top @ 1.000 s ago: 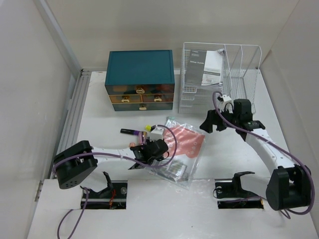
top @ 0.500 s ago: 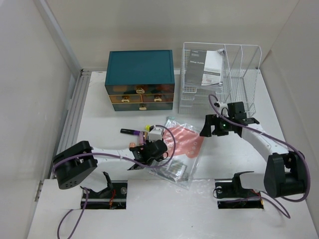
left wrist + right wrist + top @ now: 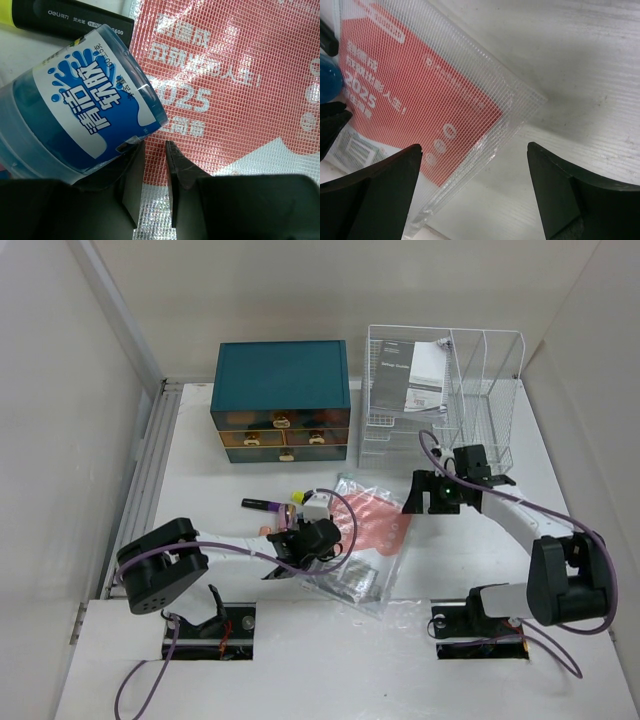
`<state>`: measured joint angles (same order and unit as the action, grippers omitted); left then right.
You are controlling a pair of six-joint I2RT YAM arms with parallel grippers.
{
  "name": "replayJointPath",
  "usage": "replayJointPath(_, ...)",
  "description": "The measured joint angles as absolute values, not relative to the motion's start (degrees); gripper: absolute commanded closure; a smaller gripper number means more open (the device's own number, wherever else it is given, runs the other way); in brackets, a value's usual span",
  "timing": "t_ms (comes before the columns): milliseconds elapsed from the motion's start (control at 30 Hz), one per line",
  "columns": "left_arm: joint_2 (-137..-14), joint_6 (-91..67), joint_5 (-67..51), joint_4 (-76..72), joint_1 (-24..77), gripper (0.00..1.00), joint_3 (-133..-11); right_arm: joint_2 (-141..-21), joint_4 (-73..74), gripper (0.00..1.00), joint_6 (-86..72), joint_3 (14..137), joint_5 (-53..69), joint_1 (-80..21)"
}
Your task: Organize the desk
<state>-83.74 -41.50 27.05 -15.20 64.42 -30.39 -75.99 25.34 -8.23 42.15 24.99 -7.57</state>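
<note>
I should lower my right gripper next and shift it to the left in the top view onto the pouch's edge (image 3: pixel 408 524) (image 3: pixel 501 142) beside its corner, because this edge runs between my open fingers.
On the white desk (image 3: pixel 220 480) lies a clear mesh pouch (image 3: pixel 375 525) with a red printed sheet inside. It also shows in both wrist views, pouch (image 3: pixel 225 90) and pouch (image 3: pixel 420 85). My left gripper (image 3: pixel 318 532) rests low on the pouch's left part. Its jaws (image 3: pixel 155 145) stand a narrow slit apart with mesh showing between; whether they pinch it is unclear. A blue-labelled pot (image 3: pixel 75 115) lies against the left finger, and a black marker (image 3: pixel 70 20) lies beyond it. My right gripper (image 3: pixel 425 495) hangs open (image 3: pixel 475 150) over the pouch's right corner, holding nothing.
A teal drawer box (image 3: pixel 282 400) stands at the back left. A white wire rack (image 3: pixel 450 390) holding papers (image 3: pixel 420 375) stands at the back right. Clear mesh with pale print (image 3: pixel 350 585) lies at the pouch's near edge. Walls close in on both sides.
The right arm has lowered beside the pouch's right corner, its jaws narrowing slightly. The left gripper has stayed on the pouch.
</note>
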Motion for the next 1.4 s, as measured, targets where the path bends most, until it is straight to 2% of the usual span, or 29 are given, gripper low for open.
replayJointPath(900, -83.7, -42.3, 25.0, -15.8, 64.4, 0.81, -30.4, -82.3, 12.7, 0.14, -10.8, 38.8, 26.1, -7.6)
replayJointPath(1400, -90.8, -38.5, 19.9, -19.0, 64.4, 0.83, -36.4, -82.7, 12.1, 0.16, -11.2, 38.6, 29.2, -8.7)
